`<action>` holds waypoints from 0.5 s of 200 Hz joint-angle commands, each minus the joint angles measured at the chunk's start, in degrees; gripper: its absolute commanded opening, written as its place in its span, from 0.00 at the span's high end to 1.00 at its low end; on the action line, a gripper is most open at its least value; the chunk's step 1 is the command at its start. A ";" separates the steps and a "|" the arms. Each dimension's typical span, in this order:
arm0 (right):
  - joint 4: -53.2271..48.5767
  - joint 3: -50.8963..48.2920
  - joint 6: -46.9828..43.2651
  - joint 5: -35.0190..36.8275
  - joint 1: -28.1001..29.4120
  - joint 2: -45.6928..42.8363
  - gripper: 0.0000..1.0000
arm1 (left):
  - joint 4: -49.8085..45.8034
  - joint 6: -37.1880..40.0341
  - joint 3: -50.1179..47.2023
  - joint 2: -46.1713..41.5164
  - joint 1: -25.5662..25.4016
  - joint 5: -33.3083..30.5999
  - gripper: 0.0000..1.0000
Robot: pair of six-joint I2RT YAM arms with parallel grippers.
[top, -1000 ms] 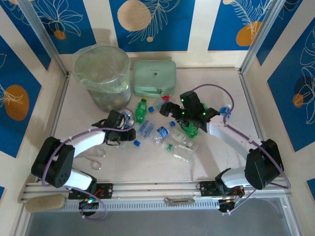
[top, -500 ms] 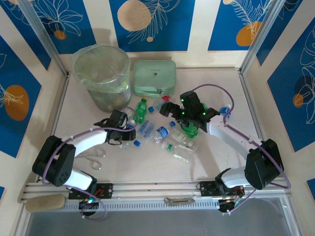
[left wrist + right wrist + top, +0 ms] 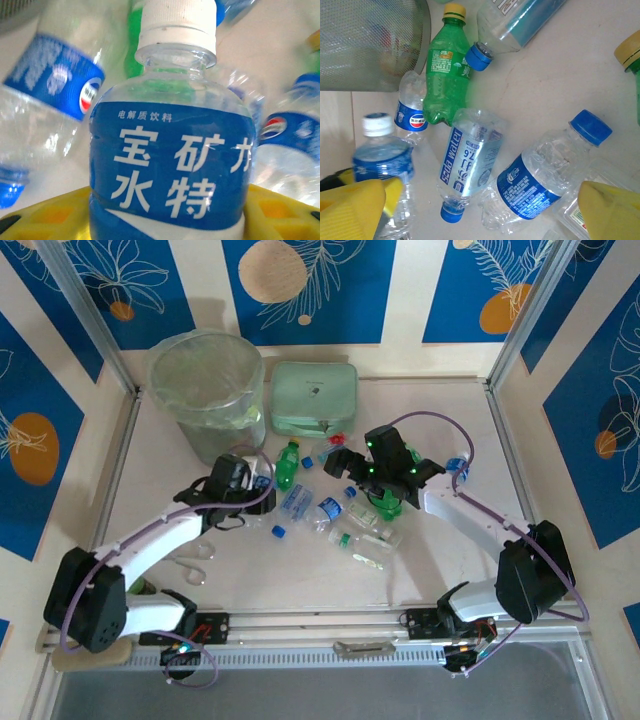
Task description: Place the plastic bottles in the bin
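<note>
My left gripper will next lift the clear bottle and carry it outward over the bin's open top [image 3: 205, 370] to let it go, since the bin is open.
My left gripper [image 3: 247, 489] is shut on a clear bottle [image 3: 170, 165] with a blue label and a white cap, its yellow fingers [image 3: 45, 215] on either side of the label. It is just in front of the bin [image 3: 208, 390], a round pale-green bucket lined with a clear bag. My right gripper [image 3: 348, 466] hangs open above the pile of plastic bottles [image 3: 335, 515], with nothing between its fingers [image 3: 352, 210]. Below it lie a soda-water bottle [image 3: 470, 160], a blue-labelled bottle [image 3: 545, 175] and a green bottle [image 3: 447, 70].
A flat mint-green case [image 3: 313, 398] lies right of the bin at the back. A blue-capped bottle [image 3: 278, 531] and a small red piece [image 3: 337, 439] sit near the pile. A clear looped object [image 3: 190, 558] lies at the front left.
My left gripper has shut on the white-capped bottle and lifted it. The right arm has stayed where it was.
</note>
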 commanded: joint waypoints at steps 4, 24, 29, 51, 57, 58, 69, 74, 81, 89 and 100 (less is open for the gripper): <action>0.73 0.37 0.20 -0.76 0.31 0.36 0.01 | -0.52 -0.65 4.93 -2.98 -0.54 2.45 0.48; 0.77 0.34 0.24 -0.89 0.28 0.47 0.01 | 0.23 -0.99 8.07 -4.73 -0.54 3.60 0.49; 0.75 0.36 0.23 -0.92 0.23 0.40 0.01 | 0.53 -0.94 8.94 -5.09 -0.54 3.86 0.49; 0.75 0.03 0.39 -1.02 0.24 0.11 0.01 | 0.84 0.57 13.88 -6.05 -0.54 2.93 0.51; 0.77 -0.14 0.42 -1.02 0.26 0.01 0.01 | 0.78 1.21 15.26 -6.05 -0.46 1.92 0.52; 0.76 -0.17 0.42 -1.02 0.24 0.00 0.01 | 0.79 1.33 15.53 -6.05 -0.50 1.68 0.53; 0.58 -0.44 0.53 -1.19 0.29 -0.42 0.01 | 0.72 2.77 18.05 -5.81 -0.44 -1.13 0.56; 0.57 -0.60 0.55 -1.28 0.31 -0.71 0.01 | 0.71 3.64 19.24 -5.64 -0.37 -2.29 0.56; 0.49 -0.93 0.47 -1.13 0.31 -1.16 0.01 | 0.48 4.93 20.94 -5.19 -0.28 -3.70 0.56; 0.27 -1.43 0.60 -0.79 0.31 -1.93 0.01 | 0.24 6.21 23.21 -4.57 -0.02 -5.14 0.56; 0.05 -2.27 0.68 -0.12 0.31 -3.11 0.01 | -0.13 7.95 26.40 -3.65 0.61 -5.72 0.56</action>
